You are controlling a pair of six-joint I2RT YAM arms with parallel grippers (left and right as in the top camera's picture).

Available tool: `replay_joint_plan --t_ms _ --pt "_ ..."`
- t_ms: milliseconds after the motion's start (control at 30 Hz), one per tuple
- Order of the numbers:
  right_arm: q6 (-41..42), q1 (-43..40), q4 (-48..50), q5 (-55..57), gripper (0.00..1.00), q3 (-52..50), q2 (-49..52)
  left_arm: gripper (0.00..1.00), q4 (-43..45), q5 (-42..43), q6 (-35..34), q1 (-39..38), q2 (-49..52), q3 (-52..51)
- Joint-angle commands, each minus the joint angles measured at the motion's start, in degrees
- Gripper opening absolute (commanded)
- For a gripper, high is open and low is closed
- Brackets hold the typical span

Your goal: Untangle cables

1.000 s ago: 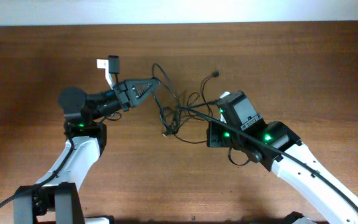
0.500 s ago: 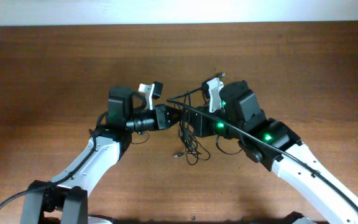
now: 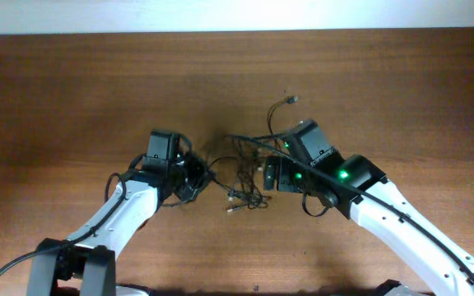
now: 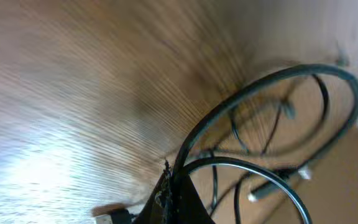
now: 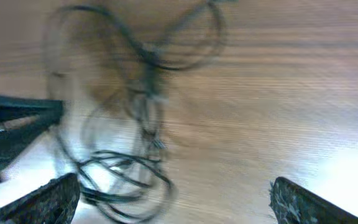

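Note:
The left gripper pulls to the left in the overhead view next, before opening, because the held cable still loops across the tangle's other cables.
The cables (image 3: 245,177) lie as a loose tangle of thin black wires on the brown table between the two arms, and one plug end (image 3: 290,100) reaches toward the back. My left gripper (image 3: 200,177) is at the tangle's left edge. In the left wrist view it (image 4: 169,186) is shut, with a cable (image 4: 278,81) coming out of its tip and arcing away in a big loop. My right gripper (image 3: 266,174) hovers at the tangle's right side. Seen from the right wrist, it (image 5: 176,202) is wide open, with the cables (image 5: 138,118) blurred ahead of its fingers (image 5: 48,199).
The table's back edge (image 3: 237,33) meets a pale wall. A thicker black cord (image 3: 369,196) runs along the right arm. The left gripper's dark body (image 5: 11,121) shows at the left of the right wrist view.
The left arm has moved to the right and a little toward the front. The right gripper has opened. The tangle has sunk onto the table.

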Motion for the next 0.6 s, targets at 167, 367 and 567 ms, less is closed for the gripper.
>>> replay_joint_plan --t_ms 167,367,567 --pt "6.47 -0.26 -4.39 3.69 0.99 0.66 0.11 0.00 -4.24 -4.07 -11.91 15.06 0.17 0.07" --pt "6.47 -0.24 -4.37 1.46 0.98 0.66 0.11 0.99 -2.16 12.63 8.17 24.72 0.17 0.07" --pt "6.47 -0.24 -4.42 1.46 0.98 0.66 0.11 0.99 3.72 25.81 26.67 24.39 -1.92 0.07"
